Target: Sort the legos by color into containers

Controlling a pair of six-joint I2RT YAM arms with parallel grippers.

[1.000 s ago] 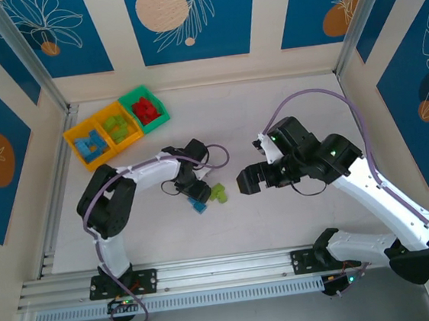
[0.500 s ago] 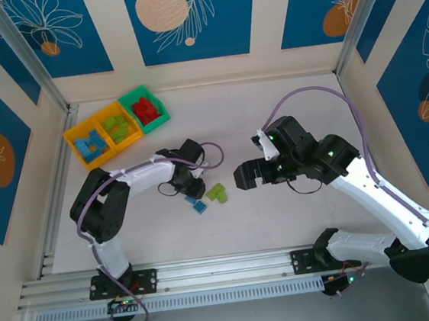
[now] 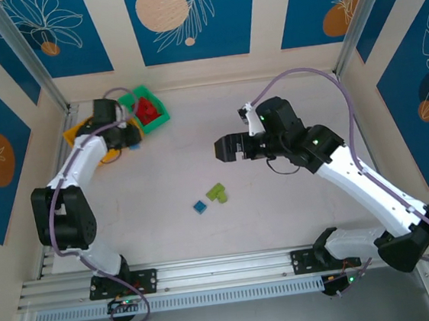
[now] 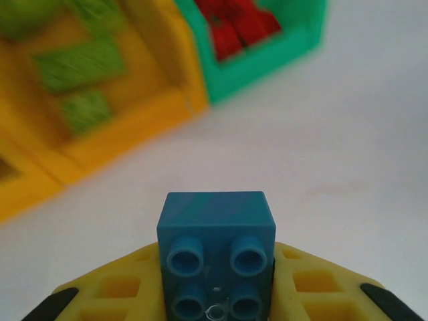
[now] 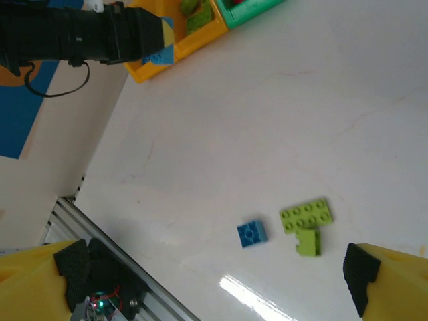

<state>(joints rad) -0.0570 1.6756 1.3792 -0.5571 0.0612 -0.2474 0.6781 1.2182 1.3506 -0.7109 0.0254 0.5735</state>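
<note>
The robot's left gripper needs to move toward the side next, over the end orange-yellow bin, and release there, since lime green legos are in the neighbor bin.
My left gripper (image 4: 217,294) is shut on a blue lego (image 4: 217,251), studs facing the camera, between its yellow fingers (image 4: 114,291). From above, the left gripper (image 3: 129,136) hovers over the containers at the back left. The green bin (image 3: 153,118) holds red legos (image 3: 144,106). An orange-yellow bin (image 4: 134,134) next to it holds lime green legos (image 4: 80,67). My right gripper (image 3: 225,148) hangs open above mid-table. Below it lie a blue lego (image 5: 251,234), a flat green lego (image 5: 306,215) and a small green lego (image 5: 308,242).
The left arm (image 5: 80,33) covers much of the orange-yellow bins (image 3: 73,132). Metal rails (image 3: 226,270) run along the near edge. Patterned walls close in the back and sides. The loose bricks (image 3: 211,199) sit on open white table between the arms.
The left arm swung from mid-table up and left to the bins, its gripper closing on the blue brick. The right gripper drifted up and left, still open.
</note>
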